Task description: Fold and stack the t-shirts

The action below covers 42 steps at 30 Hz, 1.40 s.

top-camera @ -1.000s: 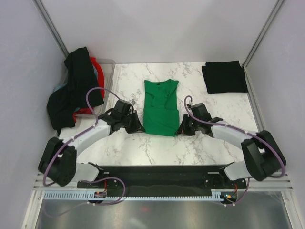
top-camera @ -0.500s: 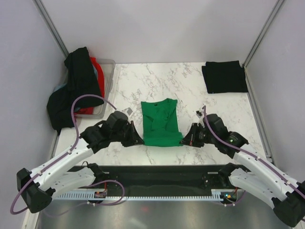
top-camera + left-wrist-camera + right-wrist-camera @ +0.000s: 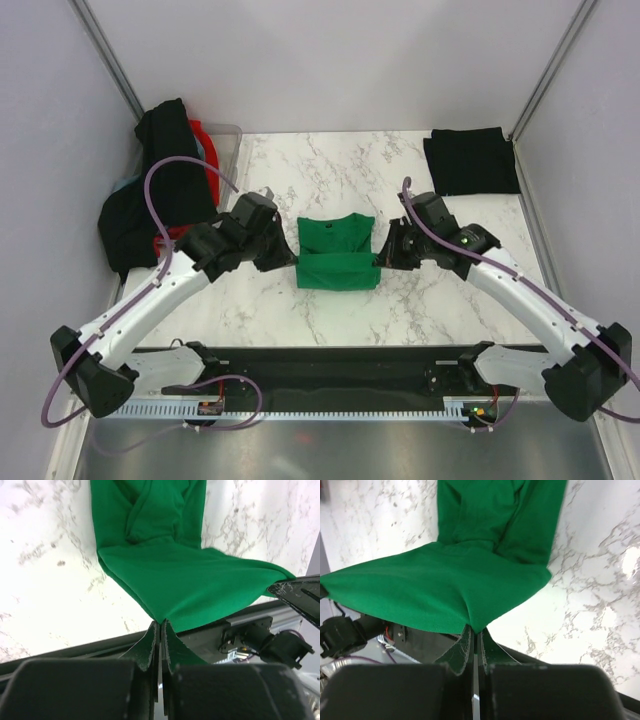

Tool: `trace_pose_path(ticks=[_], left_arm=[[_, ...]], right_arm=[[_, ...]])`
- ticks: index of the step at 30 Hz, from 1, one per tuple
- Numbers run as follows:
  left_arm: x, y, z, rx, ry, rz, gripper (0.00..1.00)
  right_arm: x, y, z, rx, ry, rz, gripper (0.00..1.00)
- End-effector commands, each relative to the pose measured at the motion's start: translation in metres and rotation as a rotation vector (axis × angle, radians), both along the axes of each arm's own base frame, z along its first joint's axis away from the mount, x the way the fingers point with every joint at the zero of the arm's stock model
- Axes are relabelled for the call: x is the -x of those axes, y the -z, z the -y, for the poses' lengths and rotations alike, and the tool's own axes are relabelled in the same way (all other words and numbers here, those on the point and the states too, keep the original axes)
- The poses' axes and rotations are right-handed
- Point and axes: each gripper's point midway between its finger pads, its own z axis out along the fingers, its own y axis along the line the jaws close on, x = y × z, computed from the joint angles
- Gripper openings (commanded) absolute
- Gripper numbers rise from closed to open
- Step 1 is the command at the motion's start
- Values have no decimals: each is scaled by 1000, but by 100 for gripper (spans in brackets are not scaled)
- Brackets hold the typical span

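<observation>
The right gripper carries the hem corner outward next, lowers it onto the t-shirt's far edge (image 3: 366, 218) and releases, as the green t-shirt's far part is still uncovered.
The bright green t-shirt (image 3: 337, 256) lies mid-table, its near hem lifted and doubled back over its far part. My left gripper (image 3: 291, 259) is shut on the hem's left corner; in the left wrist view the green t-shirt (image 3: 165, 565) runs into the pinched left gripper (image 3: 161, 623). My right gripper (image 3: 382, 258) is shut on the right corner, and the right wrist view shows the green t-shirt (image 3: 470, 580) hanging taut from the right gripper (image 3: 476, 629). A folded black t-shirt (image 3: 470, 160) rests at the back right. Black t-shirts (image 3: 160, 185) and a red t-shirt (image 3: 206, 150) drape over the tub.
The translucent plastic tub (image 3: 232, 135) stands at the back left corner, partly over the table's edge. White walls close in the marble table (image 3: 440, 300) on three sides. The black base rail (image 3: 340, 365) runs along the near edge.
Both grippers have carried the green shirt's near hem up and away from the bases toward the collar. The shirt now looks shorter, doubled over itself.
</observation>
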Motion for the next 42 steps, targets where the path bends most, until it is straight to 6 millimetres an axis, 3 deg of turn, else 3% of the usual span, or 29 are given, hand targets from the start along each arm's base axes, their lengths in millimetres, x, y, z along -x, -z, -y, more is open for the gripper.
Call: trace_pose_path(ticks=[1, 7, 8, 10, 15, 16, 17, 18, 20, 22, 25, 27, 28, 30, 32, 34, 37, 38, 39, 40, 41, 42], left_arm=[[-29, -19, -13, -51, -24, 73, 2], [-69, -14, -24, -74, -46, 43, 2], [-75, -18, -24, -64, -42, 44, 2], [-90, -10, -28, -84, -45, 25, 2], [-133, -4, -28, -89, -43, 12, 2], [-143, 12, -28, -109, -37, -25, 2], [-153, 9, -26, -106, -35, -15, 2], [-162, 28, -24, -119, -27, -57, 2], [-177, 35, -20, -113, -19, -70, 2], [-193, 51, -13, -109, -4, -101, 2], [-211, 56, -6, -89, 8, -108, 2], [-222, 73, -5, -95, 6, -136, 2], [-229, 69, -2, -87, 6, -121, 2], [-238, 83, -1, -90, 5, -144, 2], [-249, 84, -2, -84, -3, -135, 2], [-263, 91, -2, -76, -2, -134, 2], [-283, 98, 1, -39, 14, -135, 8], [-289, 99, 4, -21, 28, -129, 14], [-292, 99, 12, 16, 76, -128, 39], [-304, 92, 18, 38, 91, -102, 48], [-302, 90, 20, 44, 106, -120, 53], [-302, 81, 23, 55, 124, -110, 57]], right_arm=[[-27, -13, 9, 48, 15, 60, 0], [-65, -11, 8, 71, 10, 48, 0], [-71, -3, 6, 81, 7, 30, 0], [-83, -5, 2, 78, 1, 35, 0], [-115, 17, -1, 115, -6, 0, 0], [-122, 15, -3, 111, -5, 6, 0], [-128, 26, -4, 126, -11, -14, 0], [-137, 24, -4, 123, -4, -5, 0], [-147, 38, -2, 139, 3, -34, 0], [-158, 39, 0, 144, 11, -29, 0], [-172, 48, 5, 145, 26, -42, 0], [-181, 55, 6, 133, 26, -53, 0], [-185, 57, 6, 130, 24, -56, 0], [-194, 64, 5, 117, 16, -71, 0], [-200, 78, 2, 110, 1, -99, 0], [-210, 78, -1, 90, -4, -98, 0], [-222, 86, -3, 78, 2, -115, 0], [-225, 94, -4, 78, 11, -136, 2], [-229, 95, -1, 78, 24, -143, 15], [-234, 90, -1, 79, 32, -142, 28], [-237, 90, 1, 88, 45, -139, 41], [-240, 83, 3, 93, 63, -128, 71]])
